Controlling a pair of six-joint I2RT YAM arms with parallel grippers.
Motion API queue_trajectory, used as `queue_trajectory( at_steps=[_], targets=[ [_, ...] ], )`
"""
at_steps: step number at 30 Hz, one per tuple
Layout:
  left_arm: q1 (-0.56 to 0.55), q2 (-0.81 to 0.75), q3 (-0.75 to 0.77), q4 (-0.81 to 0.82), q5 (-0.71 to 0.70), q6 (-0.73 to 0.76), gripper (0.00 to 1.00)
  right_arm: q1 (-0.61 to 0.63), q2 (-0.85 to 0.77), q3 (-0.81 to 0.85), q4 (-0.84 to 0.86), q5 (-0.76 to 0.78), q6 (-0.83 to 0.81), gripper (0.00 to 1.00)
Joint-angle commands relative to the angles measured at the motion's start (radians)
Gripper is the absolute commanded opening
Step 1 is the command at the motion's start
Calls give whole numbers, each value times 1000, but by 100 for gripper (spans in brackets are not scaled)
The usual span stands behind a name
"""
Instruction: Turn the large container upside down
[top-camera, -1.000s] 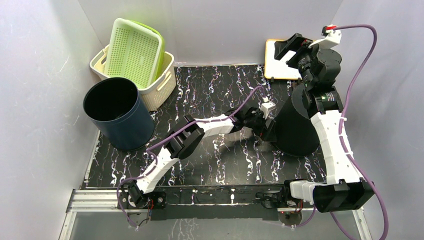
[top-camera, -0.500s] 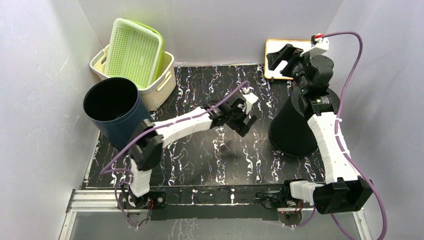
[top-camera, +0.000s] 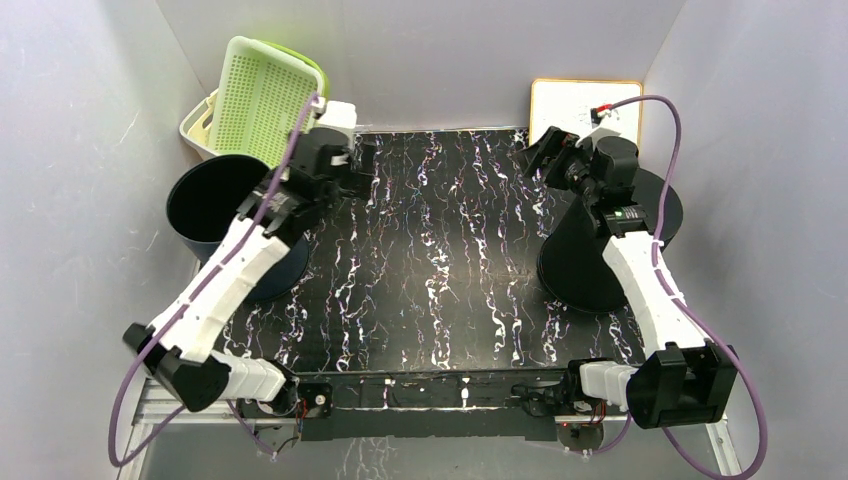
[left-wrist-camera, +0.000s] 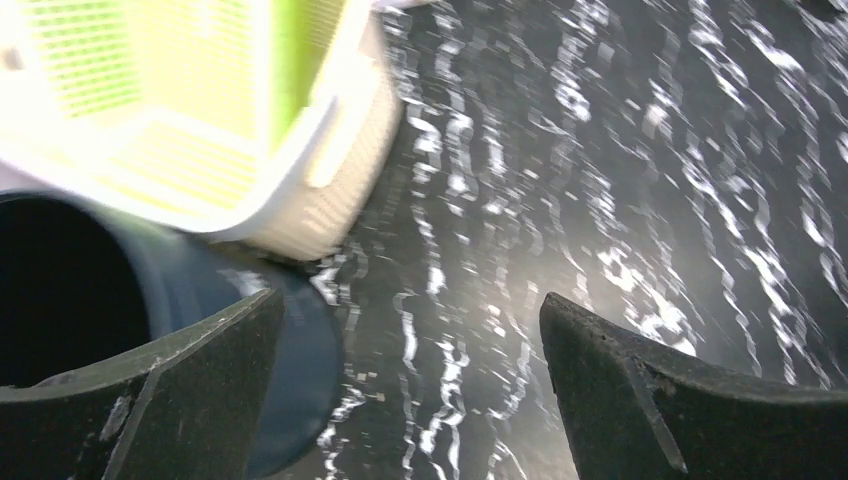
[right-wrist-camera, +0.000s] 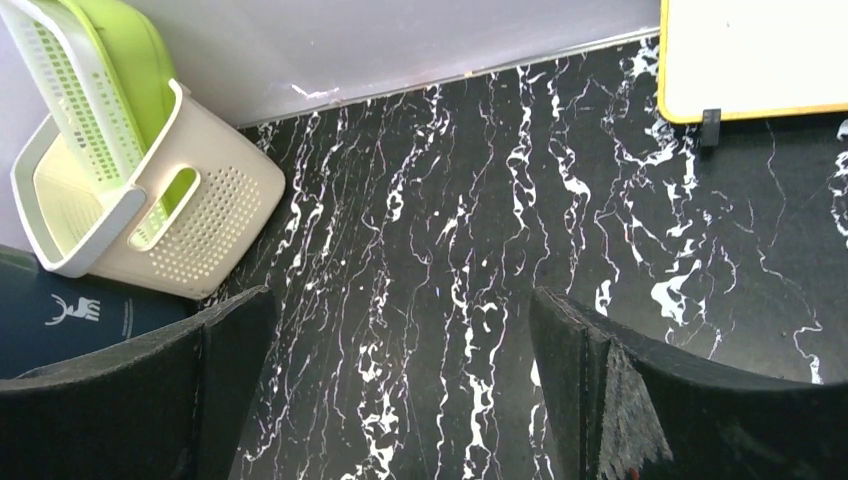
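Observation:
The blue container's rim is to the left in the top view, so the left gripper should swing that way, with its open fingers on both sides of the container's rim, and close.
The large dark blue container (top-camera: 222, 222) stands upright at the far left, its open mouth facing up. It shows blurred at the lower left of the left wrist view (left-wrist-camera: 215, 300) and at the left edge of the right wrist view (right-wrist-camera: 60, 318). My left gripper (top-camera: 366, 172) is open and empty, just right of the container's rim and apart from it (left-wrist-camera: 410, 375). My right gripper (top-camera: 546, 156) is open and empty over the far right of the table (right-wrist-camera: 400, 385). A black tapered container (top-camera: 585, 255) stands on the table under the right arm.
A cream basket (top-camera: 325, 175) holding a green perforated tray (top-camera: 265, 100) sits behind the blue container against the back wall, and shows in both wrist views (left-wrist-camera: 330, 170) (right-wrist-camera: 190, 225). A white board with a yellow rim (top-camera: 575, 100) lies at the back right (right-wrist-camera: 750, 60).
My left arm has swung from beside the black container across the table to the blue container and basket. My right gripper has moved a little left and down, off the white board.

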Motion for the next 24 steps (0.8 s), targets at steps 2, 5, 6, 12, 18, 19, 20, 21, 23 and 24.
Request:
queue_trajectory(
  at_steps=[2,5,6,12,18,19,20,21,23,24],
  targets=[
    [103,-84,54,-74,-131,32,98,11,-40,-18,63,-33,6,98],
    [157,-72,87,-116,-159,42,98,15,-45,-33,59,-34,5,98],
    [176,-72,80,-124,-159,37,98,14,-50,-38,55,-30,4,98],
    [244,-91,-28,-139,-235,3,96,14,-67,-50,40,-17,-10,98],
    [335,-133,-130,-39,-172,21,94,15,-73,-63,38,-20,-11,98],
    [353,-126,-139,-39,-158,20,93,14,-75,-66,38,-19,-11,98],
    [368,-120,-150,-40,-145,18,90,14,-77,-69,38,-16,-11,98],
    [379,-118,-162,-37,-133,17,89,14,-81,-73,38,-13,-11,98],
    [400,-119,-203,-12,-112,18,89,15,-87,-83,38,-3,-12,98],
    [411,-122,-223,0,-102,18,89,14,-91,-88,38,0,-14,98]
  ],
)
